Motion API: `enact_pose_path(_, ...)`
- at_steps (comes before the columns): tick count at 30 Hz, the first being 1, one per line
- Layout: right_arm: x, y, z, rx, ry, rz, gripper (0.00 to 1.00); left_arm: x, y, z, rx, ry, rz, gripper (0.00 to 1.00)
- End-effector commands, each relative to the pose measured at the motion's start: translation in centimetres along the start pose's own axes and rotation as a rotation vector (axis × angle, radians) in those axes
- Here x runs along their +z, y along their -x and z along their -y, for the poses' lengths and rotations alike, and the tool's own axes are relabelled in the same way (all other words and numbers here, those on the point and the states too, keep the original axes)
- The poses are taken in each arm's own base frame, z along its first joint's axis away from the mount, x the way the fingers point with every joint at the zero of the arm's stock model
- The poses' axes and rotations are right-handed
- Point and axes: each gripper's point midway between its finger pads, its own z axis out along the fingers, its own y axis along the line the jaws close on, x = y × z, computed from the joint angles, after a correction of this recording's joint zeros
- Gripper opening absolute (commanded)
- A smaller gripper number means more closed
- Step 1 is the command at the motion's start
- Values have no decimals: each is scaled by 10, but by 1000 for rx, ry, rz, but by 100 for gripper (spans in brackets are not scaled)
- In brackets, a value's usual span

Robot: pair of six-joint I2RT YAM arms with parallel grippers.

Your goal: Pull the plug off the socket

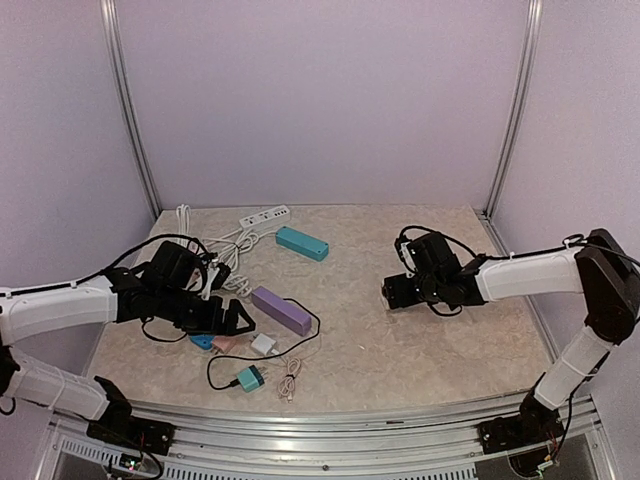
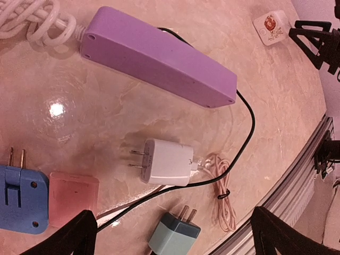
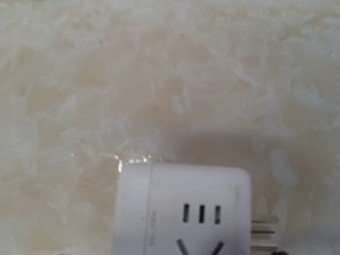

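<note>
Next, my left gripper moves outward and to the left in the top view, beside the coiled white cables, because the white plug [image 1: 263, 344] already shows bare prongs.
A white plug [image 2: 162, 162] lies flat on the table with its two prongs bare and a coiled pink cable [image 2: 226, 186] on its other end; from above the white plug [image 1: 263, 344] sits just right of my left gripper [image 1: 232, 322]. That left gripper [image 2: 174, 218] is wide open above the plug and holds nothing. The white cube socket [image 3: 183, 210] lies on the table at the bottom of the right wrist view, its slots facing up. In the left wrist view the socket [image 2: 271, 27] rests just off the fingertips of my right gripper [image 1: 395, 292], whose fingers stand apart.
A purple power strip [image 2: 159, 64] lies behind the plug, with a black cable [image 2: 249, 122] curving round it. Blue [image 2: 21, 194], pink [image 2: 73, 199] and teal [image 2: 174, 236] plugs lie near the left gripper. A teal strip [image 1: 302, 243] and a white strip [image 1: 265, 215] sit farther back.
</note>
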Motion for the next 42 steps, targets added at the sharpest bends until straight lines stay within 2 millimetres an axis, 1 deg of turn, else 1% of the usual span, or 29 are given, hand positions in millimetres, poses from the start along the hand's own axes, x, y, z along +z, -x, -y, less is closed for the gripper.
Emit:
enact_pose_path(1, -23, 26, -1, -1, 22, 67, 81, -32, 36, 11, 50, -6, 100, 99)
enact_pose_path(5, -51, 53, -5, -10, 57, 138, 80, -68, 75, 13, 83, -14, 178, 99)
enact_pose_path(7, -68, 67, -11, -15, 98, 183, 79, -87, 95, 7, 90, -1, 214, 99)
enact_pose_path(10, -95, 86, -29, -36, 191, 256, 79, -108, 123, -8, 97, 26, 248, 99)
enact_pose_path(12, -109, 96, -41, -56, 238, 292, 78, -119, 142, -25, 76, 54, 275, 99)
enact_pose_path(14, -120, 103, -53, -81, 263, 317, 78, -127, 155, -42, 43, 73, 302, 99)
enact_pose_path(18, -128, 111, -72, -111, 295, 338, 77, -140, 176, -84, -66, 108, 372, 99)
enact_pose_path(21, -127, 112, -82, -129, 309, 341, 77, -135, 179, -105, -113, 162, 373, 99)
enact_pose_path(23, -124, 111, -86, -132, 314, 339, 74, -128, 177, -119, -136, 208, 359, 99)
enact_pose_path(28, -115, 103, -90, -132, 315, 319, 72, -109, 171, -133, -168, 212, 333, 99)
enact_pose_path(31, -115, 100, -90, -125, 320, 324, 72, -95, 162, -147, -178, 243, 292, 99)
enact_pose_path(33, -115, 97, -89, -124, 314, 321, 73, -83, 155, -151, -184, 229, 257, 99)
enact_pose_path(35, -112, 94, -86, -125, 302, 313, 72, -74, 151, -150, -187, 198, 236, 98)
enact_pose_path(38, -110, 91, -84, -126, 290, 305, 72, -64, 144, -149, -197, 160, 199, 93)
enact_pose_path(40, -108, 90, -83, -127, 280, 302, 72, -56, 138, -145, -204, 112, 178, 85)
enact_pose_path(42, -107, 90, -81, -124, 272, 304, 72, -53, 133, -145, -217, 103, 167, 78)
